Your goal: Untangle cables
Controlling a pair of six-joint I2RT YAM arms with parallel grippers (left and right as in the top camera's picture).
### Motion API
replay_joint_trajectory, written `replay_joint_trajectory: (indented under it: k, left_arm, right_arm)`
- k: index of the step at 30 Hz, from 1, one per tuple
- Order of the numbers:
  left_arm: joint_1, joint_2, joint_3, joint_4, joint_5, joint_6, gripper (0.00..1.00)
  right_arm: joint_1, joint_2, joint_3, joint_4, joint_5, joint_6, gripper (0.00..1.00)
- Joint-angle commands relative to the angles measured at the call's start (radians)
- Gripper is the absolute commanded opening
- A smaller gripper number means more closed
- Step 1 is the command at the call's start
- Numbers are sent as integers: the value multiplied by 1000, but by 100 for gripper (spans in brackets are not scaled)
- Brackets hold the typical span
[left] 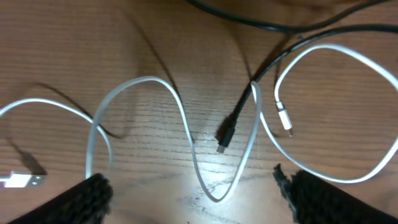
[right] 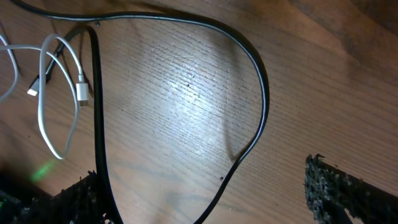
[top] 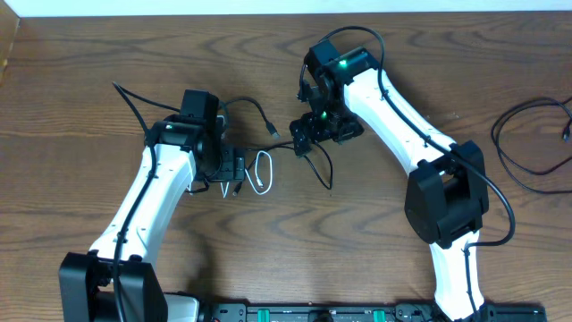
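Observation:
Next, my left gripper moves down toward the table onto the bend of white cable, since that bend is still below the gripper's wide-open fingers.
A white cable (top: 261, 172) lies in loops on the wooden table between the two arms. In the left wrist view the white cable (left: 149, 78) winds across the wood, and a black cable's plug end (left: 225, 135) rests within a bend of it. My left gripper (top: 228, 186) stands open just left of the white loops, its fingers (left: 81, 202) wide apart with a bend of white cable and a black cable's plug end lying between them. My right gripper (top: 304, 146) is open above a thin black cable (right: 264, 93) that loops on the table and runs between the fingers (right: 348, 193), ungripped. The white cable (right: 41, 112) lies to its left.
Another thin black cable (top: 527, 165) curls at the far right of the table. Another black cable end with a plug (top: 271, 131) lies between the two grippers. The arms' own thicker wires arc over both wrists.

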Motion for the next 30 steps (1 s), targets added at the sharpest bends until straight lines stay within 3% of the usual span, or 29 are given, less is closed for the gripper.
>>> replay_joint_trajectory:
  k: [1,5,13,23,30]
  left_arm:
    - [-2,-13,-6,-15,-68,-20,99]
    - [-2,-12,-6,-27,-171,-39,98]
    - [-2,15,-10,-25,-180,-39,100]
    - [-2,155,-11,-11,5,-34,99]
    - [-2,196,-11,-2,27,-35,86]
  right_arm:
    - [8,11,-1,-1,0,-14,99]
    - [8,11,-2,-1,0,-14,99]
    - [8,11,-2,-3,0,-14,99]
    - [8,11,-2,-4,0,-14,99]
    - [8,11,-2,-3,0,-14,99]
